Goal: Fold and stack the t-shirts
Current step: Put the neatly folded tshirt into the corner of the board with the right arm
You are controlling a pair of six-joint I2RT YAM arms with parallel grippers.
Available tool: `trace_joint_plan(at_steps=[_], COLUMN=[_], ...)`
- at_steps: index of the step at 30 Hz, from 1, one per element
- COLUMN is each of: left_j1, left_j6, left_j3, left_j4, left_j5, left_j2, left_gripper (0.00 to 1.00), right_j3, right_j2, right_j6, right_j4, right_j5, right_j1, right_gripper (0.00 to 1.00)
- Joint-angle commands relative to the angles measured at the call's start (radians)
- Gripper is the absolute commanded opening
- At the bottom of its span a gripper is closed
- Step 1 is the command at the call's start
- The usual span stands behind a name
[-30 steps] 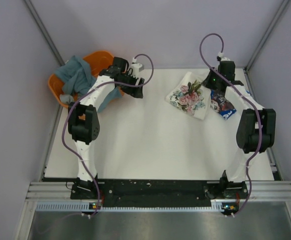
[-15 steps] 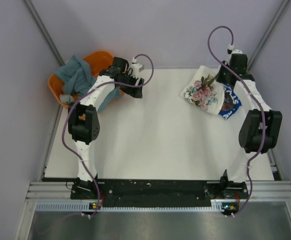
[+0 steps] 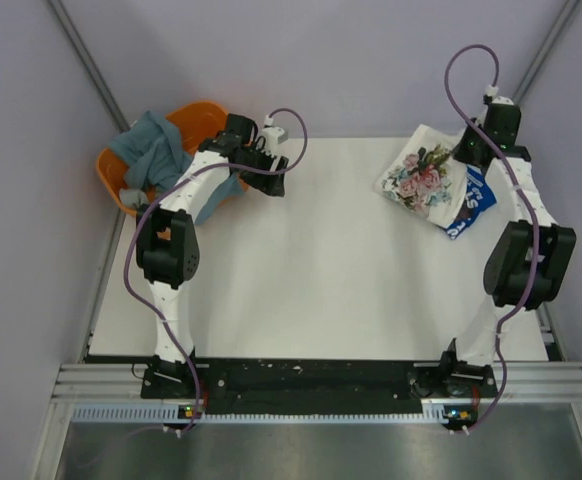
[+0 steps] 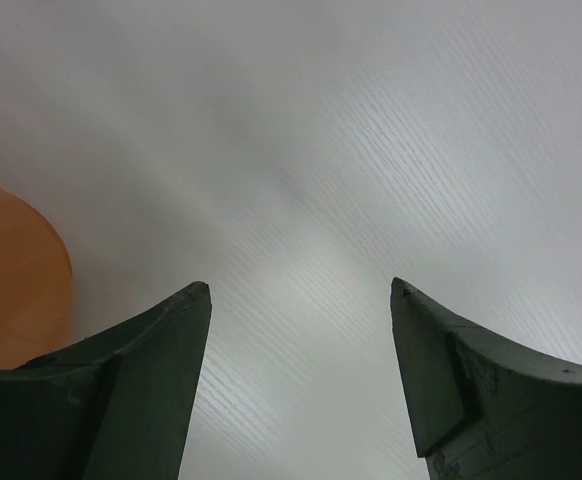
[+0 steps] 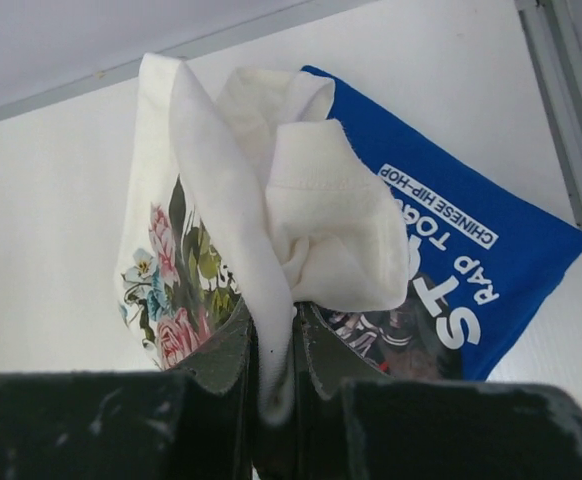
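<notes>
My right gripper will next carry the raised edge of the white shirt toward the metal bar and let it go there, because the blue shirt lies uncovered on that side [image 3: 480,194] [image 5: 508,245].
The white floral t-shirt [image 3: 426,180] lies bunched at the table's far right, partly over the royal-blue t-shirt [image 3: 474,203] with white lettering. My right gripper [image 3: 468,152] is shut on a fold of the white shirt; in the right wrist view the cloth [image 5: 271,240] is pinched between the fingers [image 5: 273,330], with the blue shirt [image 5: 471,260] lying beneath it. My left gripper [image 3: 271,178] is open and empty over the bare table, next to the basket; its fingers [image 4: 161,350] stand wide apart.
An orange plastic basket [image 3: 203,118] with teal cloth [image 3: 156,150] hanging from it stands at the far left; its edge shows in the left wrist view [image 4: 11,280]. Purple walls close in behind and on both sides. A metal rail runs along the right edge.
My right gripper has moved toward the far right corner, dragging the white floral shirt with it over the blue shirt. The left arm has not moved.
</notes>
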Motion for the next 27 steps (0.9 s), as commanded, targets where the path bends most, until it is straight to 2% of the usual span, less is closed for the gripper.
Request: trace_joint_plan(at_steps=[1, 4, 13, 18, 27], left_j1=[0.003, 0.003, 0.003, 0.003, 0.001], left_j6=[0.023, 0.024, 0.026, 0.03, 0.032], left_j3=[0.001, 0.003, 0.001, 0.004, 0.016], left_j4=[0.004, 0.004, 0.002, -0.002, -0.014], left_j5=[-0.007, -0.01, -0.007, -0.013, -0.017], left_j2=[-0.025, -0.02, -0.012, -0.003, 0.001], left_gripper=[0.77, 0.77, 0.77, 0.77, 0.77], right_j3=[-0.001, -0.079, -0.139, -0.133, -0.079], right_j2=[-0.086, -0.125, -0.087, -0.104, -0.149], right_j6=[0.08, 0.113, 0.159, 0.152, 0.251], right_j4=[0.076, 0.145, 0.213, 0.227, 0.25], right_j5=[-0.015, -0.05, -0.115, -0.182, -0.236], right_j1=[-0.075, -0.118, -0.215, -0.22, -0.212], right_gripper=[0.0, 0.0, 0.0, 0.0, 0.0])
